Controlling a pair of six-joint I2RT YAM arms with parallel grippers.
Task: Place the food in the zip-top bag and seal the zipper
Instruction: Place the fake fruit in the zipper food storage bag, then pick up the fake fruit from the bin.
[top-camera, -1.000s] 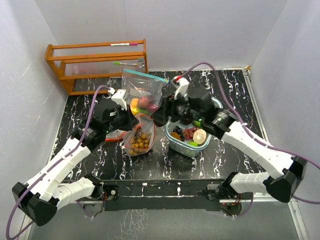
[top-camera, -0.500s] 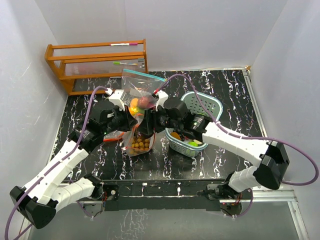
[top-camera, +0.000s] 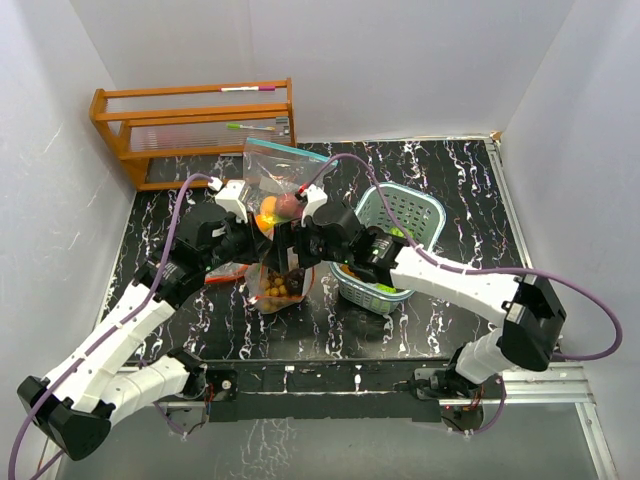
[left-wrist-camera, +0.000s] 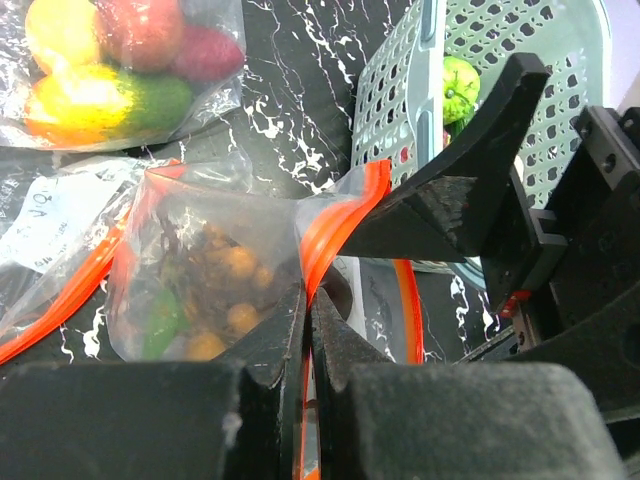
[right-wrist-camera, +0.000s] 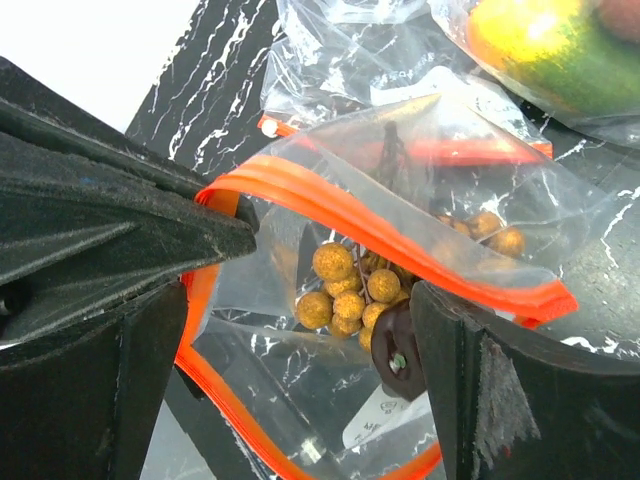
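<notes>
I will lift my right gripper next, move it across to the right in the top view and lower it into the basket (top-camera: 405, 212), inside the basket's side nearest the bag, because there is still food there.
A clear zip-top bag (top-camera: 276, 287) with an orange zipper (right-wrist-camera: 400, 235) stands open between the arms. It holds a cluster of brown longans (right-wrist-camera: 345, 285). My left gripper (left-wrist-camera: 308, 300) is shut on the bag's orange rim (left-wrist-camera: 335, 215) and holds it up. My right gripper (right-wrist-camera: 300, 370) is open over the bag's mouth, its jaws wide apart. A small dark brown piece of food (right-wrist-camera: 395, 350) sits beside its right finger (right-wrist-camera: 490, 390); I cannot tell whether it touches. More food, one green piece (left-wrist-camera: 462, 85), lies in the teal basket (top-camera: 405, 212).
A second clear bag (top-camera: 285, 180) with a teal zipper stands behind, holding orange, red and green fruit (left-wrist-camera: 110, 60). A wooden rack (top-camera: 195, 130) stands at the back left. The basket stands below the right arm. White walls enclose the table.
My right gripper has moved left from above the basket to over the open bag's mouth. My left gripper has kept its hold on the orange rim.
</notes>
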